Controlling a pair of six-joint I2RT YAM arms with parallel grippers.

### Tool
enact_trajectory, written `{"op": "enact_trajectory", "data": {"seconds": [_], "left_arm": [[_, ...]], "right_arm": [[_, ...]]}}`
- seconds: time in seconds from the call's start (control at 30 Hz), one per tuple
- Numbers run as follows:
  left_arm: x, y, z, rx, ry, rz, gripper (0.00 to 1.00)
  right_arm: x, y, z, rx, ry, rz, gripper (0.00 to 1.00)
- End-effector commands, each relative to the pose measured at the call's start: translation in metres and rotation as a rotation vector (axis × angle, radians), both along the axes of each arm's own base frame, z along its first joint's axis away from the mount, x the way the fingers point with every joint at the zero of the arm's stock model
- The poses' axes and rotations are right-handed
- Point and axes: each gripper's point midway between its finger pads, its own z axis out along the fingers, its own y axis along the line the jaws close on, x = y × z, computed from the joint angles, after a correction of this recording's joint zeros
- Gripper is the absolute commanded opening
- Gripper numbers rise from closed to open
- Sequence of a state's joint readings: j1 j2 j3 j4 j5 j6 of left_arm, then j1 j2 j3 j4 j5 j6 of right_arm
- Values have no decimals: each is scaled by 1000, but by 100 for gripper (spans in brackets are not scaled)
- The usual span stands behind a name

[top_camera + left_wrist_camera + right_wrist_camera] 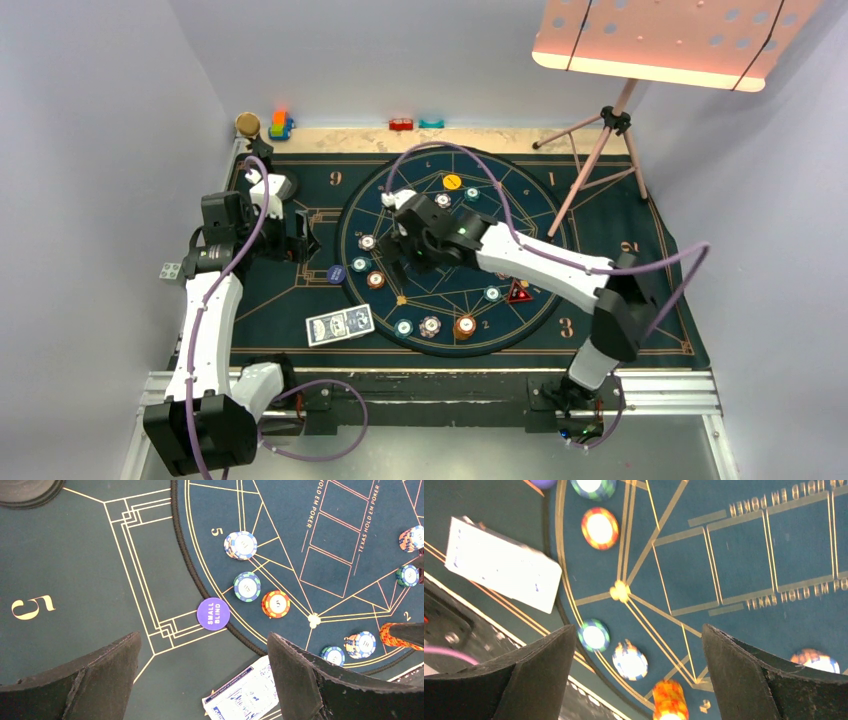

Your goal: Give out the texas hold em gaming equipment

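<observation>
The tall orange stack point(464, 326) stands back from my right gripper and to its right in the top view, so I will move that way and down around the stack's top.
A stack of banknotes lies flat on the green cloth at the round blue mat's point(520, 215) near-left rim; it also shows in the left wrist view point(245, 692) and the right wrist view point(504, 570). Chip stacks ring the mat: white-blue point(241, 545), teal point(247, 586), orange-red point(276, 604), a tall orange stack point(464, 326), a yellow chip point(452, 182). A purple "small blind" disc point(213, 613) lies at the rim. A red triangular marker point(518, 292) lies at the right. My left gripper point(204, 645) hovers open and empty above the cloth. My right gripper point(638, 630) is open and empty above the mat.
A tripod stand point(600, 150) with a pink perforated panel point(660, 40) stands at the back right. Toy blocks point(280, 125) and a black stand with a cork top point(247, 125) sit at the back left. A small grey block point(170, 270) lies off the cloth's left edge.
</observation>
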State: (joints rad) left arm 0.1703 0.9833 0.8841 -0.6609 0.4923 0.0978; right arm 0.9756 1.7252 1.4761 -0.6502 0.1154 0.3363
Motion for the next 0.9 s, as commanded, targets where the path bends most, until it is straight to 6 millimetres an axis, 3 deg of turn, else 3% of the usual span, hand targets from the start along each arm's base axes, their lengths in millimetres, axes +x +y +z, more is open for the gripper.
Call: {"op": "enact_trajectory", "data": {"seconds": [0.0, 0.17, 0.3, 0.43, 0.63, 0.87], "left_arm": [[2, 1, 4, 4, -34, -11, 100], [2, 1, 3, 5, -30, -9, 100], [2, 2, 2, 5, -30, -8, 100], [2, 1, 3, 5, -29, -9, 100], [2, 1, 2, 6, -26, -8, 100], [3, 1, 2, 4, -27, -10, 100]], "right_arm": [[-31, -56, -33, -119, 61, -50, 98], [-57, -93, -44, -129, 96, -103, 98], [-69, -107, -52, -134, 121, -118, 98], [-75, -113, -62, -149, 143, -117, 98], [-84, -114, -78, -152, 186, -109, 84], [-93, -113, -88, -145, 228, -97, 79]]}}
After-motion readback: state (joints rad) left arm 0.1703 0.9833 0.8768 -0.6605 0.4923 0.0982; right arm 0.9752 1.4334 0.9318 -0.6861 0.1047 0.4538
